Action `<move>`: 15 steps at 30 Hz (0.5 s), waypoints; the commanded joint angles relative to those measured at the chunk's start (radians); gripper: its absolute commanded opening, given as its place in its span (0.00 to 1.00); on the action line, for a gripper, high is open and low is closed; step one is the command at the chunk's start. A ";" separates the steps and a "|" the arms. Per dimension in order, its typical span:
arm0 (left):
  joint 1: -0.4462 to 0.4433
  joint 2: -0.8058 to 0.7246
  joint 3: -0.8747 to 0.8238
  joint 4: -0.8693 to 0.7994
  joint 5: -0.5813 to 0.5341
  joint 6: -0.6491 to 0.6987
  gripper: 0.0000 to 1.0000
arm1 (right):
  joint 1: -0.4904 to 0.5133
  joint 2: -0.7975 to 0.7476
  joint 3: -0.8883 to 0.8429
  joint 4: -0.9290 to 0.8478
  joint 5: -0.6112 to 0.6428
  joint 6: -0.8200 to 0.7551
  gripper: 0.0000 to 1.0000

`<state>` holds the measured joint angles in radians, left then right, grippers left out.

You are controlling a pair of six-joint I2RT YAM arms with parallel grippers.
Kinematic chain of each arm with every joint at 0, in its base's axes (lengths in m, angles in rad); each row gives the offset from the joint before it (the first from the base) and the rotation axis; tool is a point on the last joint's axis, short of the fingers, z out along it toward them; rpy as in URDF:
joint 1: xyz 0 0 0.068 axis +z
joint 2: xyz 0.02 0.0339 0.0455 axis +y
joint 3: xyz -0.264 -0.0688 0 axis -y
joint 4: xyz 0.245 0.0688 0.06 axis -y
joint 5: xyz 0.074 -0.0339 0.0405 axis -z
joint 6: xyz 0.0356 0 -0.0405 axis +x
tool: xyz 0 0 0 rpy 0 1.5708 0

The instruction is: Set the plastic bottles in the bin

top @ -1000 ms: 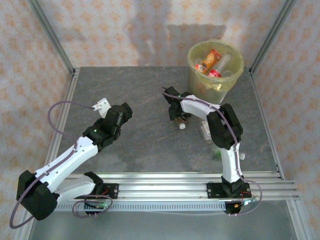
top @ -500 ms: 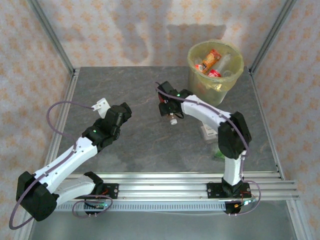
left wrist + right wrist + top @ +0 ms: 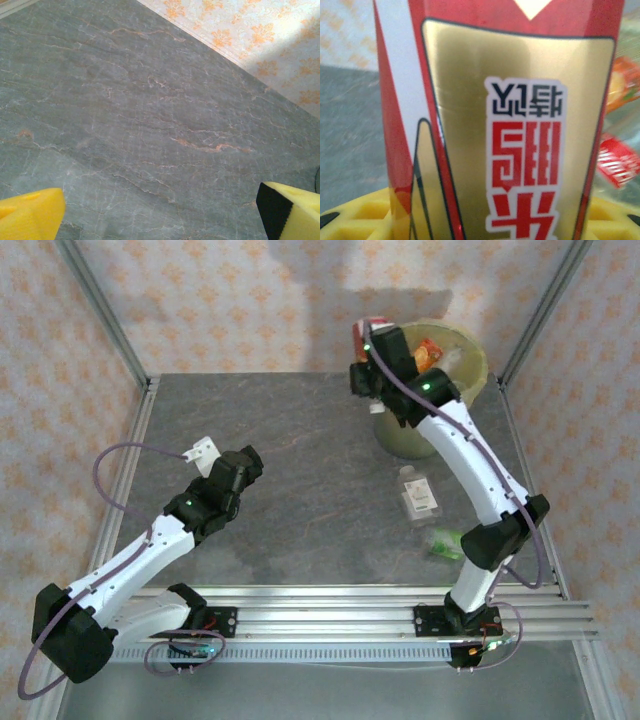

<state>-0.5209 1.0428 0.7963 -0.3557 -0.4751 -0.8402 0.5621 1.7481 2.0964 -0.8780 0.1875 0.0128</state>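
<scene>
The red and gold can still hangs beside the bin's rim, so next it goes outward with my right gripper over the opening of the bin (image 3: 478, 360) (image 3: 626, 122) for release.
My right gripper (image 3: 372, 345) is raised at the left rim of the pale yellow-green bin (image 3: 478, 360), shut on a red and gold can. In the right wrist view that can (image 3: 510, 115) stands between the yellow pads (image 3: 360, 220) of the gripper (image 3: 485, 225). An orange-labelled bottle (image 3: 428, 355) lies in the bin with others. A clear bottle (image 3: 418, 498) and a green one (image 3: 445, 540) lie on the table. My left gripper (image 3: 203, 452) hangs open over bare table at the left, its yellow fingers (image 3: 30, 212) wide apart around nothing.
The grey marbled table (image 3: 300, 440) is framed by metal rails and patterned walls. In the right wrist view an orange bottle (image 3: 625, 85) and a red-labelled one (image 3: 617, 162) show inside the bin, to the right of the held can.
The right arm has lifted the can from the middle of the table and swung it up and outward to the bin's left rim. The left arm has not moved.
</scene>
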 commanded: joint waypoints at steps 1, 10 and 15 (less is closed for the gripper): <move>0.008 -0.002 0.002 -0.009 -0.010 -0.002 1.00 | -0.046 0.059 0.132 -0.084 0.085 -0.048 0.47; 0.008 -0.019 -0.012 -0.005 -0.017 0.001 1.00 | -0.154 0.262 0.454 -0.230 0.145 -0.060 0.48; 0.007 -0.024 -0.017 -0.003 -0.019 0.007 1.00 | -0.205 0.321 0.513 -0.274 0.147 -0.056 0.50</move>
<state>-0.5209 1.0412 0.7902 -0.3553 -0.4721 -0.8398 0.3794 2.0514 2.5713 -1.0779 0.2928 -0.0299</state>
